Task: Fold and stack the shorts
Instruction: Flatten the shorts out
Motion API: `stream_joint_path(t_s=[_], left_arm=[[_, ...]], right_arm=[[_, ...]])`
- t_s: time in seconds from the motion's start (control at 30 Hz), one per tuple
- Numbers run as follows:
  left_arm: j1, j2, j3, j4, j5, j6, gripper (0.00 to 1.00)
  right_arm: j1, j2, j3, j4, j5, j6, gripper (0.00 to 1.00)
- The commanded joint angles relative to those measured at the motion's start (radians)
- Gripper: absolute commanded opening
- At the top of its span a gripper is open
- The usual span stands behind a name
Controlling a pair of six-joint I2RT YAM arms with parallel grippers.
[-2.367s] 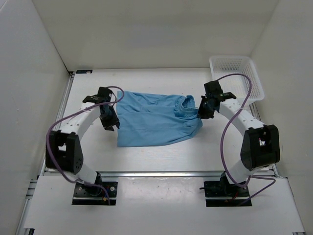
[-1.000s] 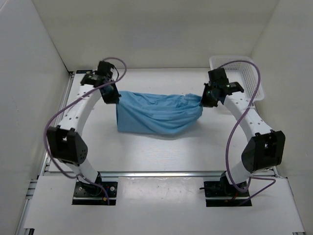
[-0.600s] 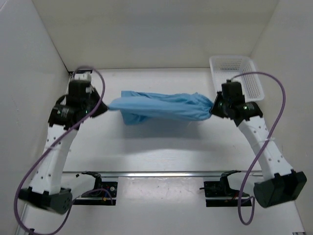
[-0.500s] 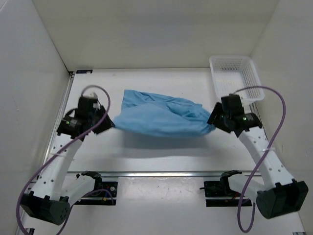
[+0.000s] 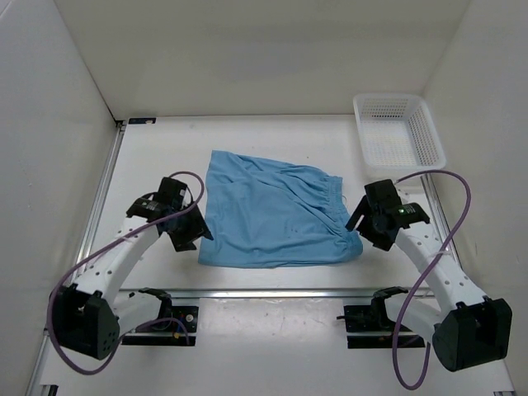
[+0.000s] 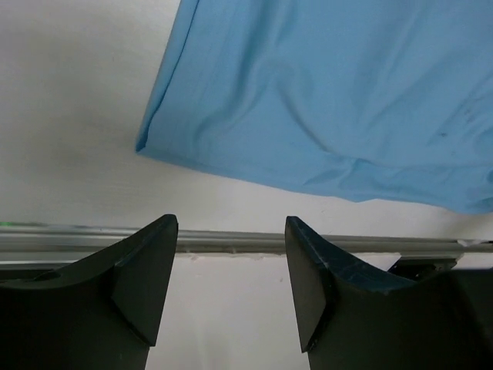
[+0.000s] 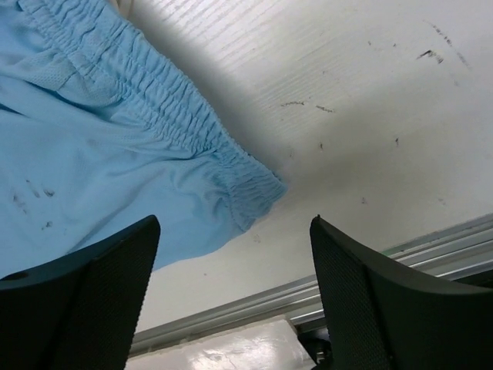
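Observation:
The left gripper will next go down with its fingers open onto the shorts' near hem corner, which is below it and to its right in the top view.
The light blue shorts lie spread flat on the white table, gathered waistband at their right side. My left gripper sits at their lower left corner, open with nothing between its fingers; in the left wrist view the shorts' corner lies just ahead of it. My right gripper is at the lower right corner, open and empty; in the right wrist view the waistband's end lies just ahead of the jaws.
A white mesh basket stands at the back right of the table. A metal rail runs along the table's near edge, close to both grippers. White walls enclose the left, back and right.
Both grippers carried the stretched shorts up and toward the near edge, laid them flat and opened, letting go of both corners.

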Motion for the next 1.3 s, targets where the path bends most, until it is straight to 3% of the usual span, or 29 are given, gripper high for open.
stream_joint_path(t_s=[0.0, 0.27, 0.43, 0.5, 0.57, 0.67, 0.7, 1.1, 1.13, 1.27], left_arm=[[-0.038, 0.042, -0.087, 0.052, 0.068, -0.104, 0.69], [-0.047, 0.146, -0.167, 0.147, -0.010, -0.227, 0.76], [-0.047, 0.381, -0.141, 0.260, 0.022, -0.186, 0.83], [-0.058, 0.472, -0.131, 0.283, 0.022, -0.166, 0.76], [-0.058, 0.509, -0.121, 0.299, 0.022, -0.119, 0.54], [-0.058, 0.531, -0.096, 0.299, 0.022, -0.082, 0.13], [-0.058, 0.531, -0.096, 0.299, 0.022, -0.082, 0.10], [-0.058, 0.348, -0.139, 0.290, 0.040, -0.114, 0.10], [-0.058, 0.339, -0.139, 0.290, 0.040, -0.114, 0.10], [-0.058, 0.316, -0.150, 0.279, 0.031, -0.123, 0.10]], right_arm=[[0.000, -0.016, -0.039, 0.029, -0.039, 0.025, 0.85], [0.000, -0.058, -0.194, 0.118, -0.203, 0.104, 0.87], [0.000, -0.024, -0.216, 0.164, -0.247, 0.146, 0.87], [0.000, -0.004, -0.216, 0.184, -0.257, 0.160, 0.87], [0.000, 0.005, -0.216, 0.193, -0.257, 0.160, 0.86], [0.000, 0.028, -0.205, 0.193, -0.243, 0.160, 0.83], [0.000, 0.042, -0.205, 0.193, -0.221, 0.160, 0.78], [0.000, 0.011, -0.292, 0.234, -0.181, 0.202, 0.77], [0.000, 0.011, -0.292, 0.234, -0.150, 0.202, 0.72], [0.000, -0.085, -0.282, 0.170, -0.107, 0.241, 0.71]])
